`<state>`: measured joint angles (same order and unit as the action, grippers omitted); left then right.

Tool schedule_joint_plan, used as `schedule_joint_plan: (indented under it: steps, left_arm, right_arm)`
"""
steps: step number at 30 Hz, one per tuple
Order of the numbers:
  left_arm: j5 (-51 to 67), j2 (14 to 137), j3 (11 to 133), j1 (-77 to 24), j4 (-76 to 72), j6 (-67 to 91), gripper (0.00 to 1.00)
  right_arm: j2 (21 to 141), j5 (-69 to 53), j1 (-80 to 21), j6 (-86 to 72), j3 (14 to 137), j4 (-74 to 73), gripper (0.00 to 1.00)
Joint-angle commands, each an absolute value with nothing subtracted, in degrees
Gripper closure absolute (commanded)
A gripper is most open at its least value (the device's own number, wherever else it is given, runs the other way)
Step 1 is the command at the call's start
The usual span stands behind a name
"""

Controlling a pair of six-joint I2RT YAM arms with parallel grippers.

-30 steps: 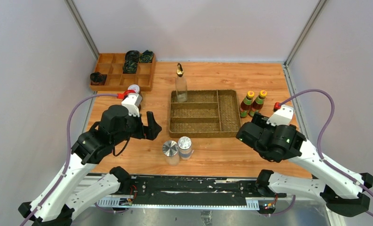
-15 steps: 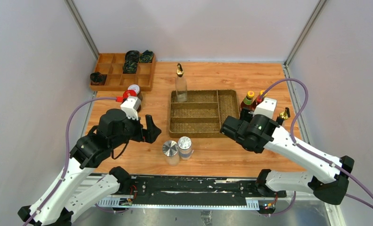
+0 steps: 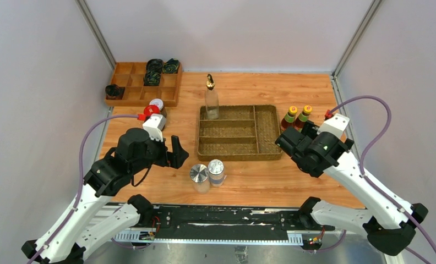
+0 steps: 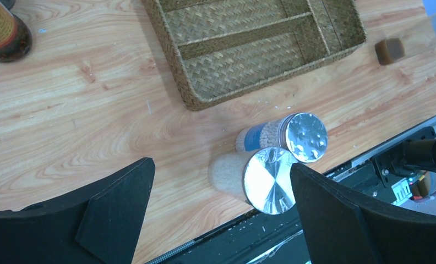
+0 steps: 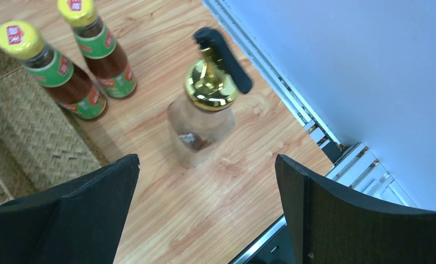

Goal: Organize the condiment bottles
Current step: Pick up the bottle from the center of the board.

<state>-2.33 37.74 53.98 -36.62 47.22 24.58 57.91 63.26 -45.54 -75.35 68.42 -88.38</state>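
The spout of the clear bottle lines up with the gap between my open fingers, so my right gripper will next lower and move outward to close around the gold collar of the clear bottle (image 5: 205, 110).
My left gripper (image 3: 174, 154) (image 4: 220, 170) hovers open just left of two silver-lidded shakers (image 3: 199, 175) (image 3: 216, 170) near the front edge. In the left wrist view the plain-lidded shaker (image 4: 269, 180) lies close to the right finger, and the perforated-lidded one (image 4: 306, 137) lies behind it. My right gripper (image 3: 299, 137) (image 5: 207, 162) stands open above a clear gold-spouted bottle (image 5: 205, 110), which my arm hides in the top view. Two yellow-capped sauce bottles (image 3: 289, 118) (image 3: 303, 115) (image 5: 56, 71) stand beside it. Another gold-spouted bottle (image 3: 210, 99) stands in the woven tray's back-left compartment. Red-lidded (image 3: 150, 110) and white-lidded (image 3: 157, 103) jars stand left.
A wooden compartment box (image 3: 129, 82) at the back left holds dark rolled bundles (image 3: 154, 66). The woven tray's compartments (image 4: 249, 60) hold nothing but a gold-spouted bottle in the back-left one. The table's right edge and metal rail (image 5: 309, 126) run close to the gold-spouted bottle, with the wall just beyond.
My right arm swung in toward the tray's corner, then back right beside the sauce bottles, now covering the gold-spouted bottle in the top view. The left arm has barely moved.
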Motion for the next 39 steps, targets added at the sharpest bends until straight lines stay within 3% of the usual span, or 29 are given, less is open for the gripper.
schedule_joint_plan:
  steps: [1,39]
  left_arm:
    - [-1.76,38.22,53.70,-37.02,46.24,23.55,0.00]
    - [-1.76,37.88,52.49,-37.00,46.14,23.03,0.00]
  right_arm:
    - [55.98,66.60,-41.77,-74.40,66.80,-91.94,0.00]
    - [57.65,75.56,-33.80,-64.19,54.30,-65.28,0.05]
